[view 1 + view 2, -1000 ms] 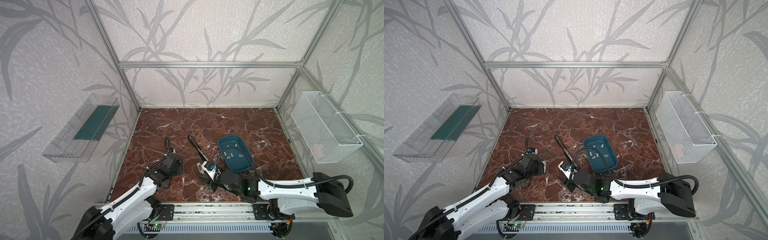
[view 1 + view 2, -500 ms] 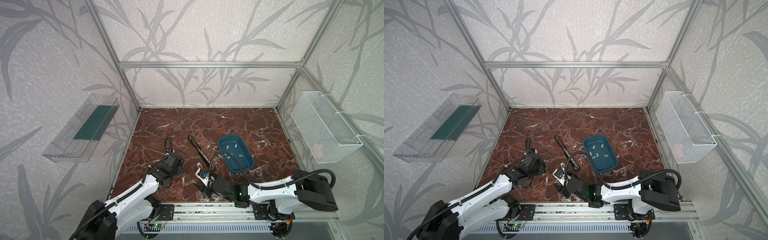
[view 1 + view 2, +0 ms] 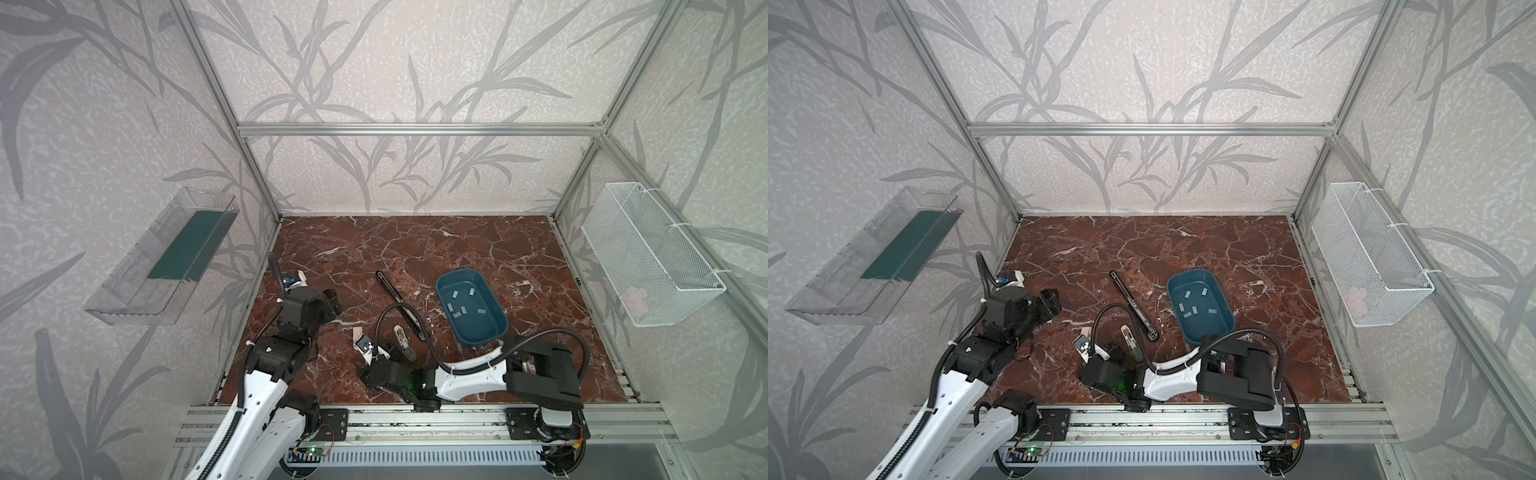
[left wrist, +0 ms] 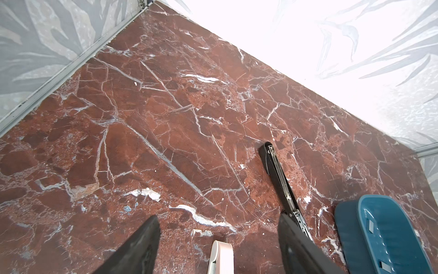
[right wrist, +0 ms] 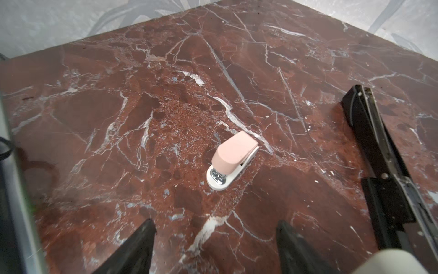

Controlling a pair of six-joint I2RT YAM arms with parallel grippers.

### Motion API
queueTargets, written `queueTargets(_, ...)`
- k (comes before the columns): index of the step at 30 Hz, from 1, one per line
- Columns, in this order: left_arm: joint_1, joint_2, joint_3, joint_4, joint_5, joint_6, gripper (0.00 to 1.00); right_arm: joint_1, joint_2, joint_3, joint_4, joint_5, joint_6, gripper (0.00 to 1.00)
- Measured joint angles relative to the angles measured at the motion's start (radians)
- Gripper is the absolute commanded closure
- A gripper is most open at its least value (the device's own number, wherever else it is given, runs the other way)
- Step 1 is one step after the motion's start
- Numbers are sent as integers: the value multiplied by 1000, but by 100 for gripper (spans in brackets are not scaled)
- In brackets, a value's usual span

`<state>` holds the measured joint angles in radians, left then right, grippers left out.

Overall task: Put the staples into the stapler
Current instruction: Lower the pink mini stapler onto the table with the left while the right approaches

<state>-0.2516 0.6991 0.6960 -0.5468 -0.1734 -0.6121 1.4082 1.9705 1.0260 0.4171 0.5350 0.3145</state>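
Observation:
The near end of the small pink stapler (image 3: 357,337) (image 5: 233,161) stands outward of and below my right gripper's fingers. So the gripper reaches outward and down next, its fingers spread around that end.
A small pink stapler (image 5: 233,161) stands closed on the marble, a short way ahead of my right gripper (image 5: 216,225), which is open and empty. In the left wrist view its pink end (image 4: 221,256) shows low between the spread fingers of my open left gripper (image 4: 219,220); I cannot tell if they touch it. A long black stapler (image 3: 401,305) lies opened flat mid-table, metal channel up. A small grey stapler (image 3: 404,341) lies beside the right wrist. Several grey staples (image 3: 454,294) rest in a blue tray (image 3: 461,272) to the right.
A clear plastic shelf (image 3: 166,266) hangs on the left wall and a white mesh basket (image 3: 648,257) on the right wall. An aluminium rail (image 3: 415,419) runs along the front edge under both arm bases. Frame posts stand at the back corners.
Both grippers have opened wider. The right arm has moved to the left with its elbow folded. The left arm has moved forward and to the left.

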Motion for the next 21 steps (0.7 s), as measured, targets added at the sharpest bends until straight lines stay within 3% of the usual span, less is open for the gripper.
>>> queueTargets(7,22,71,192,-47,54,36,21,-34,166,123,-22,-2,33,22)
queueTargets(17,26,207,426,-74,131,135,19,-67,202,166,-17,3,31,39)
queueTargets(21,27,249,472,-72,151,207,16,-96,202,137,38,-6,3,53)
